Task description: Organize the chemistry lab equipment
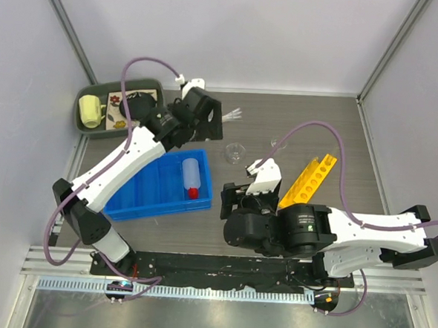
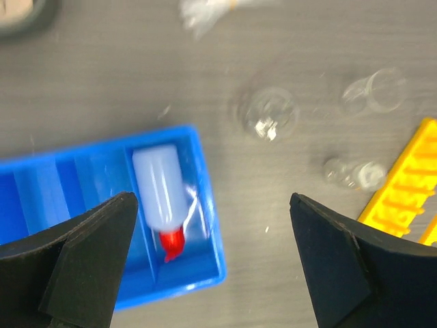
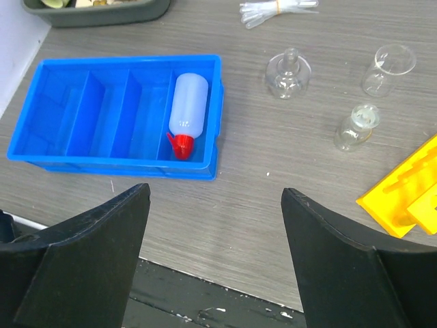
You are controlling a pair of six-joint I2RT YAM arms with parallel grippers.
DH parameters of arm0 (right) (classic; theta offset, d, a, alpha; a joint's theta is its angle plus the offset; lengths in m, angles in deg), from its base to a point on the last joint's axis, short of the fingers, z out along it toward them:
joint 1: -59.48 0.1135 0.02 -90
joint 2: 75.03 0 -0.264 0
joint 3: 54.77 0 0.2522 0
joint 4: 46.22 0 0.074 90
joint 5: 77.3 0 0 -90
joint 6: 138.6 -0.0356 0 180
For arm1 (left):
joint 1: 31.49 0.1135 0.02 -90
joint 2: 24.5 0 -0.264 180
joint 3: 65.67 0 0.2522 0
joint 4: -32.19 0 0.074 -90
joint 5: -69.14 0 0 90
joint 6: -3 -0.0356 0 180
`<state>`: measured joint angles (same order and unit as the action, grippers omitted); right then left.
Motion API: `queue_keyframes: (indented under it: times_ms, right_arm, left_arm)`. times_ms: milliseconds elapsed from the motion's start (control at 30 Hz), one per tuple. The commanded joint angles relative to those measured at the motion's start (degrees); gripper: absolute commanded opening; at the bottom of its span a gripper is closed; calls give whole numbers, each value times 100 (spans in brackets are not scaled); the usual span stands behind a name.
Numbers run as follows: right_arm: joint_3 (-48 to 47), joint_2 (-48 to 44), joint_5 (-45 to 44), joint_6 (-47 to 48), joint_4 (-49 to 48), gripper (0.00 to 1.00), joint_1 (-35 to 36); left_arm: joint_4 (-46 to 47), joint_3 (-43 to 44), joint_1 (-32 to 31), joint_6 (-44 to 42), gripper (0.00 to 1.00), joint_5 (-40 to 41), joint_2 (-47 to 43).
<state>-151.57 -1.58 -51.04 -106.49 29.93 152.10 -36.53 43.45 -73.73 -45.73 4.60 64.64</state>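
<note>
The pipettes lie along the left gripper's opening instead of across it, so the gripper should move outward and down, turning over the short end of the pipette bundle (image 2: pixel 203 16).
A white squeeze bottle (image 1: pixel 191 174) with a red cap (image 2: pixel 172 244) lies in the rightmost compartment of a blue bin (image 1: pixel 146 204). My left gripper (image 1: pixel 203 126) hovers open above the bin's far right corner, and nothing sits between its fingers (image 2: pixel 102 239). Three small clear containers (image 3: pixel 288 74) (image 3: pixel 388 68) (image 3: pixel 356 126) stand on the table right of the bin. A bundle of thin pipettes (image 1: pixel 233 114) lies beyond them. The long yellow rack (image 1: pixel 307 180) lies at the right. My right gripper (image 1: pixel 235 197) is open and empty over the near table, close to the rack.
A dark green tray (image 1: pixel 146 85) at the back left holds a yellow mug (image 1: pixel 91 110) and other items. The bin's (image 3: pixel 130 61) three left compartments hold nothing. Walls enclose the table at the left, back and right. A black strip runs along the near edge.
</note>
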Motion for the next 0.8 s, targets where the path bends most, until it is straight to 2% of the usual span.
queue_keyframes:
  times_ms: [0,133,233,267,367,600,767]
  right_arm:
    - [-238,-445,-499,119,45,83,-7]
    - [-484,-349,-437,296,246,83,-7]
    - [-599,-183,-349,340,440,84,-16]
    - [-590,-156,-340,348,458,84,-16]
    - [-415,-120,-165,252,493,84,-16]
    - [411,-279,432,612,-559,84,-59]
    - [386,-94,757,1006,-982,84,-226]
  left_arm:
    - [266,1019,233,-1472,99,-303,585]
    - [652,1652,566,-2621,100,-821,1506]
    - [601,2495,1005,-2914,100,-1427,2193]
    - [566,3028,1103,-3080,100,-1594,2691]
    - [434,3943,1332,-3519,100,-1859,3510]
    - [969,4500,1534,-4329,100,-2237,4513]
    - [1145,4519,1640,-4733,100,-2702,4972]
